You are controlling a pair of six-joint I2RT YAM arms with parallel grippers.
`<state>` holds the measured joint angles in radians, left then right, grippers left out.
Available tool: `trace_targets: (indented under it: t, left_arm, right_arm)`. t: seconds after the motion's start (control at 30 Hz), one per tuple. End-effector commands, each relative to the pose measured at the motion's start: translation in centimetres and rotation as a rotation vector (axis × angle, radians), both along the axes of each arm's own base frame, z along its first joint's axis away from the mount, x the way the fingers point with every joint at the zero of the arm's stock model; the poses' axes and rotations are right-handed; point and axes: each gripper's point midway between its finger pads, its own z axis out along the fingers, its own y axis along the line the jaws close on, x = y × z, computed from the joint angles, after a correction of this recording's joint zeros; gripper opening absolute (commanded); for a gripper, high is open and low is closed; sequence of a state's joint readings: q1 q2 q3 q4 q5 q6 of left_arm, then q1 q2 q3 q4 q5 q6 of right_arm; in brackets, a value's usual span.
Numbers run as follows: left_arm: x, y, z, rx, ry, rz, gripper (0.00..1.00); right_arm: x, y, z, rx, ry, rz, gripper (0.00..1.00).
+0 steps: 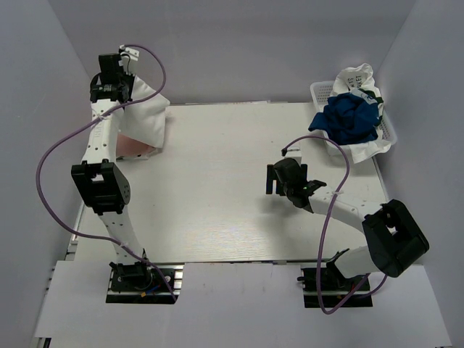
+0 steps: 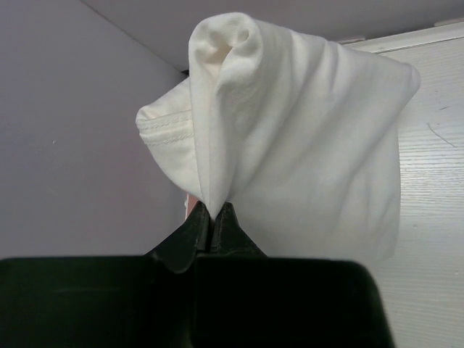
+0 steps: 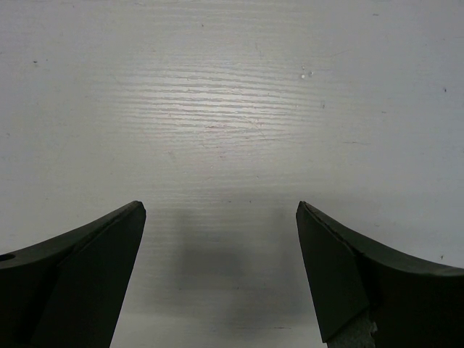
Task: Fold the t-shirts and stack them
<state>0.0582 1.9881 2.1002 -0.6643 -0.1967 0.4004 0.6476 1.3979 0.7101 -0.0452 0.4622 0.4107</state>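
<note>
My left gripper holds the folded white t-shirt [image 1: 148,116]. It should lower it toward the wall, onto the salmon-pink one.
My left gripper [image 1: 125,96] is raised at the far left corner, shut on a folded white t-shirt [image 1: 148,116] that hangs from it. In the left wrist view the white cloth [image 2: 304,138] is pinched between the closed fingertips [image 2: 212,212]. A salmon-pink t-shirt [image 1: 134,148] lies flat on the table beneath it, mostly hidden. My right gripper [image 1: 274,178] is open and empty over the bare table at centre right; its fingers [image 3: 94,268] frame only table. A blue t-shirt [image 1: 348,117] and a dark-green/white one [image 1: 360,80] are heaped in the basket.
The white plastic basket [image 1: 320,90] stands at the far right corner. Grey walls close in the table on the left, back and right. Purple cables loop from both arms.
</note>
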Motion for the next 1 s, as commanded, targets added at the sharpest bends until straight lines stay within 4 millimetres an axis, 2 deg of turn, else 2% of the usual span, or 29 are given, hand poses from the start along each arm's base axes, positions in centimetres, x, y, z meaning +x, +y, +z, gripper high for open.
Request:
trace_targets:
  t: [0.0, 0.1, 0.13, 0.23, 0.27, 0.3, 0.4, 0.57, 0.6, 0.63, 0.67, 0.7, 0.73, 0.77, 0.87, 0.93, 0.97]
  left_arm:
    - [0.2, 1.9, 3.3, -0.021, -0.103, 0.002, 0.00]
    - [0.8, 3.8, 1.5, -0.016, -0.093, 0.021, 0.00]
    - [1.0, 4.9, 0.3, -0.018, -0.071, 0.040, 0.00]
    - [2.3, 6.2, -0.2, -0.032, -0.091, 0.034, 0.00]
    - [2.8, 6.9, -2.2, -0.042, -0.058, 0.038, 0.00]
    - [3.4, 6.8, -2.0, -0.044, -0.073, 0.029, 0.00]
    - [4.4, 7.4, -4.3, -0.045, -0.048, 0.009, 0.00]
    - [5.7, 10.5, -4.7, -0.007, -0.095, 0.088, 0.00]
    - [5.8, 10.5, -4.5, -0.005, -0.105, 0.088, 0.00]
    - [5.9, 10.8, -5.4, -0.001, -0.089, 0.103, 0.01]
    - [5.8, 11.8, -5.9, 0.024, -0.090, 0.152, 0.31]
    - [5.9, 11.8, -5.6, 0.014, -0.106, 0.159, 0.51]
    - [5.9, 11.7, -5.2, 0.003, -0.112, 0.164, 0.80]
    - [6.0, 11.7, -6.0, -0.012, -0.105, 0.171, 1.00]
    - [6.1, 11.0, -6.0, -0.039, -0.105, 0.176, 1.00]
    - [6.1, 9.8, -4.4, -0.061, -0.133, 0.153, 1.00]
    - [6.0, 8.7, -4.4, -0.092, -0.127, 0.136, 1.00]
  right_arm:
    - [1.1, 0.1, 0.8, -0.006, -0.030, -0.023, 0.90]
    - [1.1, 0.1, 0.7, -0.014, -0.020, -0.021, 0.90]
    - [1.1, 0.2, 0.7, -0.013, -0.018, -0.019, 0.90]
    - [1.2, 0.1, 0.7, -0.017, -0.019, -0.025, 0.90]
    - [1.2, 0.0, 0.8, -0.018, -0.020, -0.026, 0.90]
    - [1.3, -0.1, 0.9, -0.023, -0.023, -0.024, 0.90]
    - [1.3, 0.1, 1.1, -0.018, -0.027, -0.024, 0.90]
    - [1.4, 0.2, 1.0, -0.029, -0.021, -0.020, 0.90]
    - [1.5, 0.1, 0.9, -0.030, -0.021, -0.018, 0.90]
    - [1.5, 0.2, 1.0, -0.030, -0.023, -0.020, 0.90]
    - [1.5, 0.2, 0.7, -0.037, -0.015, -0.021, 0.90]
    - [1.5, 0.1, 0.7, -0.036, -0.013, -0.024, 0.90]
    - [1.7, 0.2, 1.0, -0.037, -0.017, -0.020, 0.90]
    - [1.7, 0.3, 0.9, -0.040, -0.015, -0.021, 0.90]
    - [1.6, 0.2, 0.8, -0.037, -0.008, -0.023, 0.90]
    - [1.6, 0.6, 1.2, -0.016, -0.019, -0.015, 0.90]
    - [1.5, 0.6, 1.2, -0.011, -0.018, -0.012, 0.90]
